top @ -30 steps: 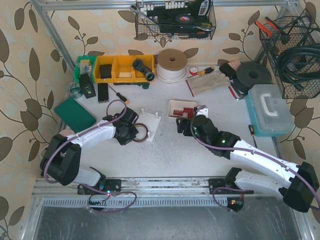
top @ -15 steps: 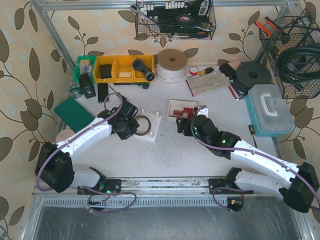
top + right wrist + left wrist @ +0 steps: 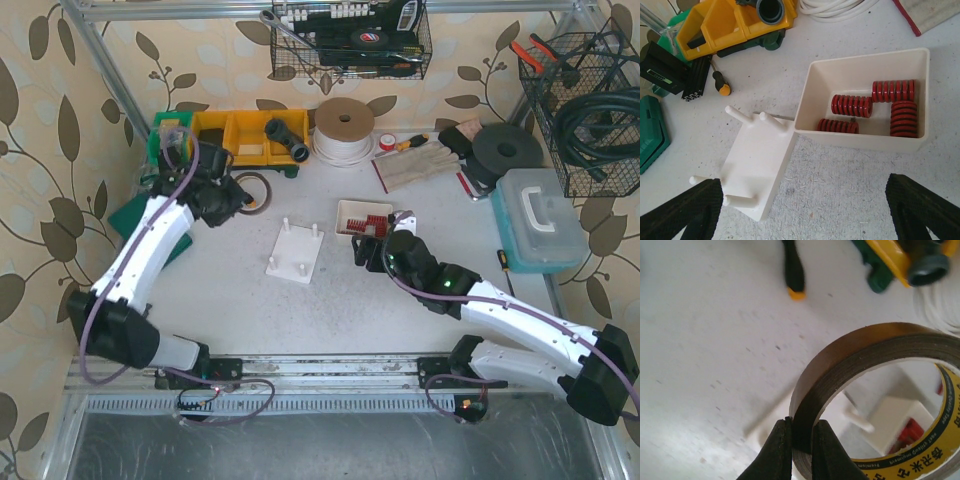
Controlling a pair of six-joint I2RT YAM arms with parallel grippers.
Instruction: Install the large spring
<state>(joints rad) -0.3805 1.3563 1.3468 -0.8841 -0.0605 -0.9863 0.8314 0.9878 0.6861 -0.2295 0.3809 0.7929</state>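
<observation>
The left gripper comes down to the left in the top view next, by the black bars' end. It then releases the tape [image 3: 860,355] clear of the white block.
Several red springs [image 3: 851,106] lie in a small white tray [image 3: 860,139], which also shows in the top view [image 3: 349,207]. A white block with four pegs [image 3: 296,251] lies on the table left of the tray, seen too in the right wrist view [image 3: 757,165]. My left gripper [image 3: 801,447] is shut on a roll of brown tape [image 3: 860,355] and holds it up near the yellow bins [image 3: 250,190]. My right gripper [image 3: 802,200] is wide open and empty, hovering just in front of the tray and the block.
Yellow bins [image 3: 235,135] with a black pipe fitting, a white cord coil [image 3: 343,130], a screwdriver [image 3: 719,82], a green case [image 3: 148,228], gloves [image 3: 420,165] and a light blue toolbox [image 3: 538,220] stand round the back and sides.
My left gripper has lifted the tape roll off the peg block and carried it back and to the left, towards the yellow bins. The right arm has not moved.
</observation>
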